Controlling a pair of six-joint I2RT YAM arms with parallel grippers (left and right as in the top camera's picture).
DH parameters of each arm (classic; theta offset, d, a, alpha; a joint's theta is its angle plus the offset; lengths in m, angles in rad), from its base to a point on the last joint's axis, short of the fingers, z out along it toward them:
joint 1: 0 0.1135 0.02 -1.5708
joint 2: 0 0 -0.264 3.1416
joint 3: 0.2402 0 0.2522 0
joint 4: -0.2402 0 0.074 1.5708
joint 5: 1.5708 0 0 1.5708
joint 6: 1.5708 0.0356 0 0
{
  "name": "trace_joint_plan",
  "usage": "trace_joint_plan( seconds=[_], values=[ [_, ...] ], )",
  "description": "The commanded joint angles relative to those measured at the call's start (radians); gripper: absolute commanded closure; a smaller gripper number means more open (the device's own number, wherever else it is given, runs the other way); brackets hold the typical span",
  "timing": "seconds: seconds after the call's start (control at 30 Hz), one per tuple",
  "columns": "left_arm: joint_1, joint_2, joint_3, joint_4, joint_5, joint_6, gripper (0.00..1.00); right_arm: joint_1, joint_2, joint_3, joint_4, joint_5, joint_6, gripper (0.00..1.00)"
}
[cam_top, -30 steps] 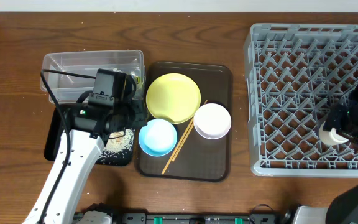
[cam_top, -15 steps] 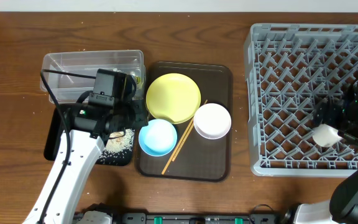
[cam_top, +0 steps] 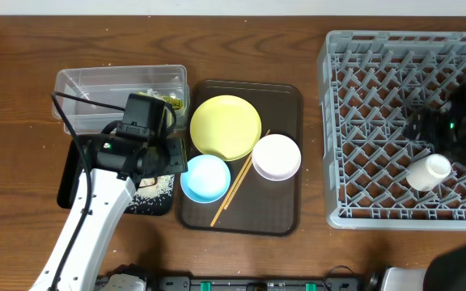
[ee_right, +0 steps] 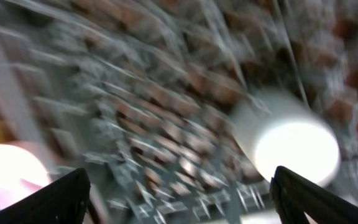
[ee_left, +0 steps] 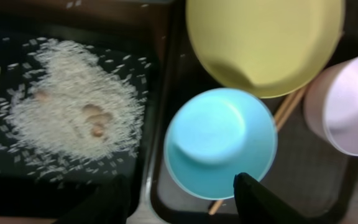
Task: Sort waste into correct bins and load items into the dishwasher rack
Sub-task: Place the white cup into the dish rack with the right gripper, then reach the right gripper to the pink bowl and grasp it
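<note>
My right gripper swings from the rack (cam_top: 379,121) over the serving tray and down onto the white bowl's rack-side rim next, since the cup already lies racked.
The white cup (cam_top: 427,171) lies on its side in the grey dishwasher rack (cam_top: 379,121); it also shows blurred in the right wrist view (ee_right: 291,146). My right gripper (cam_top: 451,129) is open and empty just above it (ee_right: 182,199). My left gripper (cam_top: 164,158) is open and empty (ee_left: 179,202) over the edge between the black tray (cam_top: 67,186) and the light blue bowl (ee_left: 219,143). The rice heap (ee_left: 73,112) lies in the black tray. The snack wrapper (cam_top: 172,101) lies in the clear tub (cam_top: 87,85).
The brown serving tray (cam_top: 285,202) holds the yellow plate (cam_top: 225,127), white bowl (cam_top: 276,156), blue bowl (cam_top: 205,178) and chopsticks (cam_top: 231,194). The rack fills the right side of the table.
My right gripper has let go of the cup and drawn back; the cup now lies in the rack. My left gripper has shifted slightly toward the blue bowl.
</note>
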Motion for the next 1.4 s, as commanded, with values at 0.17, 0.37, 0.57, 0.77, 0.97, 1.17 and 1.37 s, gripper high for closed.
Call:
trace_joint_plan(
  seconds=[0.17,0.37,0.57,0.77,0.97,1.17,1.37],
  values=[
    [0.006,-0.003,-0.002,-0.007,-0.047,0.010,0.42,0.330,-0.094,0.032,0.108,-0.131,-0.065,0.19],
    [0.006,-0.003,-0.003,-0.007,-0.047,0.010,0.42,0.539,-0.001,0.031,0.145,-0.035,-0.060,0.21],
    [0.006,-0.003,-0.003,-0.007,-0.047,0.010,0.41,0.672,0.151,0.031,0.150,0.021,-0.059,0.25],
    [0.006,-0.003,-0.003,-0.007,-0.047,0.010,0.41,0.728,0.322,0.031,0.149,0.072,-0.004,0.38],
    [0.006,-0.003,-0.003,-0.007,-0.047,0.010,0.41,0.732,0.451,0.031,0.153,0.079,0.020,0.58],
    [0.006,-0.003,-0.003,-0.007,-0.047,0.010,0.41,0.731,0.501,0.031,0.153,0.082,0.027,0.82],
    [0.006,-0.003,-0.003,-0.007,-0.047,0.010,0.41,0.730,0.500,0.031,0.141,0.106,0.030,0.99]
  ],
)
